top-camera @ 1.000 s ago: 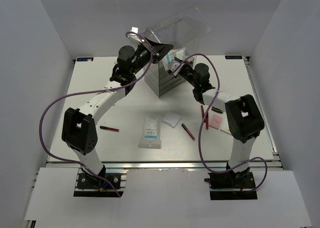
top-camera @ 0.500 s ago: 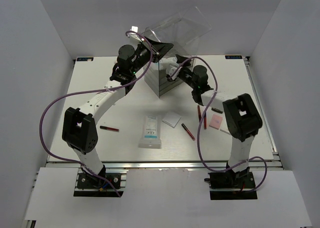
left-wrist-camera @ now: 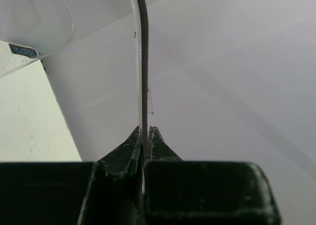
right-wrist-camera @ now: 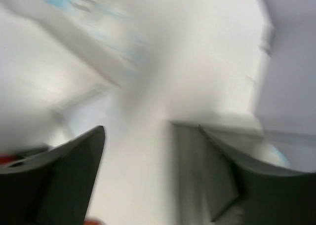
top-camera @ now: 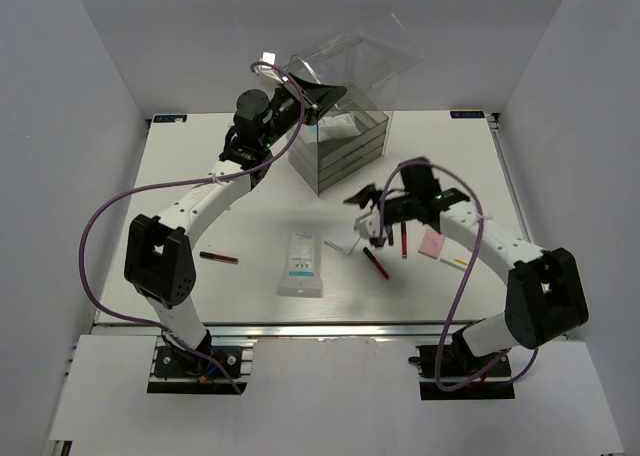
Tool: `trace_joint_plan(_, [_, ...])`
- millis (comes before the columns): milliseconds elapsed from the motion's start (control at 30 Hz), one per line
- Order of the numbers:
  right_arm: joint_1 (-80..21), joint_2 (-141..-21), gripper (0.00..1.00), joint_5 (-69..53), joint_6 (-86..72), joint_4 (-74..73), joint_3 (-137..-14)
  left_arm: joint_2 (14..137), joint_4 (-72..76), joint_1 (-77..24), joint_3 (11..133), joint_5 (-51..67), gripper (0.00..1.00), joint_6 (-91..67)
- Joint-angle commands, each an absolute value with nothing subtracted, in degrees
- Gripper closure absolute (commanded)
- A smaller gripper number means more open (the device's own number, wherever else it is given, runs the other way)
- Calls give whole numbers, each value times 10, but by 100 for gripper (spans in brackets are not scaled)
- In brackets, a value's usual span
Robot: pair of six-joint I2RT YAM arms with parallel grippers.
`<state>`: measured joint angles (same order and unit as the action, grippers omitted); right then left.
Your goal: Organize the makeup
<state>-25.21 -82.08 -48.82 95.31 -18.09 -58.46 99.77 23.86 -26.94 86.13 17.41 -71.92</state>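
My right gripper needs to move back and down next, past the white pad onto the white packet's printed part (top-camera: 302,256) (right-wrist-camera: 101,17).
My left gripper (top-camera: 318,98) is shut on the edge of the clear lid (top-camera: 362,48) and holds it raised over the clear drawer box (top-camera: 340,154). In the left wrist view the thin lid edge (left-wrist-camera: 143,77) runs between the closed jaws of the left gripper (left-wrist-camera: 144,132). My right gripper (top-camera: 366,212) hangs open and empty over the table, just above the white pad (top-camera: 343,242). Its wrist view is blurred, the jaws of the right gripper (right-wrist-camera: 150,146) stand apart, and a blue-printed packet (right-wrist-camera: 94,18) shows beyond. A white packet (top-camera: 302,261), pencil sticks (top-camera: 376,264) (top-camera: 404,239) (top-camera: 218,258) and a pink palette (top-camera: 432,242) lie on the table.
The drawer box stands at the back middle of the table (top-camera: 200,196), with something white in its open top (top-camera: 343,126). A thin pale stick (top-camera: 454,262) lies beside the pink palette. Purple cables loop from both arms.
My right gripper let go of the white packet at the box top, opened, and swung back and forward to the table's middle. The left arm and the lid stayed still.
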Motion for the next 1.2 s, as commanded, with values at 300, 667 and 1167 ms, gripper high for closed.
trace_joint_plan(300, [-426,-899,16,-429,1008,-177,-553,991,258,-262,864,168,100,-733])
trace_joint_plan(667, [-497,-1016,18,-326,955,-60,-583,990,249,-262,865,173,100,-728])
trace_joint_plan(1167, [-500,-1041,74,-312,885,-71,-618,994,251,-262,860,177,100,-728])
